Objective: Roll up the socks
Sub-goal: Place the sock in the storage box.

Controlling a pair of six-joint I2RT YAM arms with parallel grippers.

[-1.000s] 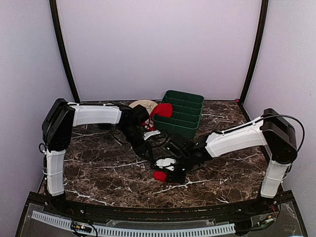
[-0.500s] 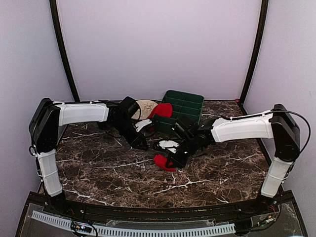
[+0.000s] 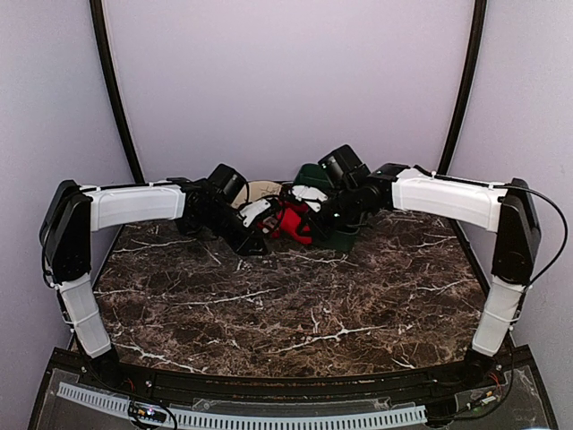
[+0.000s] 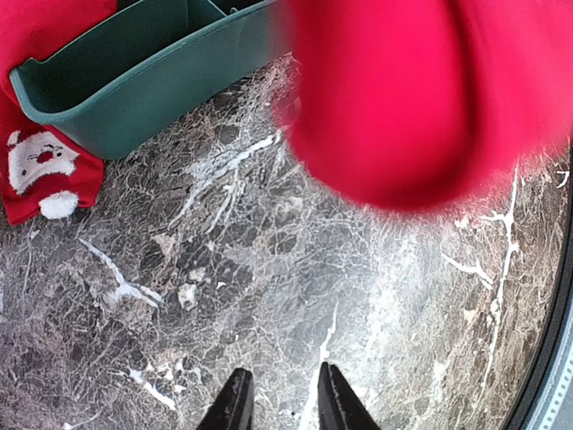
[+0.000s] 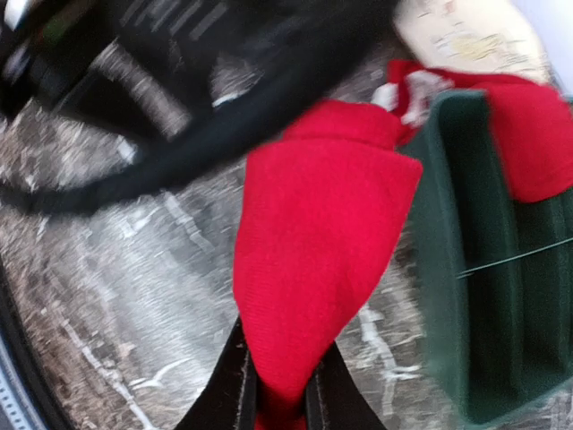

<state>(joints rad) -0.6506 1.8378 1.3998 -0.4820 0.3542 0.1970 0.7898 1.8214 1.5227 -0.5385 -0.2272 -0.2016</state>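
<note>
My right gripper moves toward the green bin [image 5: 466, 269] next, over its near section [image 5: 489, 345], and lowers the bunched sock inside to release it, because that section stands empty.
My right gripper [image 5: 280, 394] is shut on one red sock [image 5: 313, 242], which hangs bunched from its fingers above the marble, next to the green bin [image 5: 466, 269]. From above, that sock [image 3: 292, 224] is between the two wrists at the back of the table. A second red sock [image 5: 533, 134] is draped over the bin's corner, its white Santa-patterned end [image 4: 40, 170] resting on the table outside the bin [image 4: 134, 76]. My left gripper [image 4: 282, 403] is open with nothing between its fingers, just left of the held sock [image 4: 421, 98].
A round beige disc [image 3: 260, 190] lies on the table behind the left wrist. The green bin [image 3: 342, 235] has several compartments and is largely hidden by the right arm in the top view. The left arm's black links [image 5: 224, 90] cross close in front of the right wrist.
My right gripper lifted the red sock from the table's middle and carried it back to the bin. The left gripper drew back and left, staying open.
</note>
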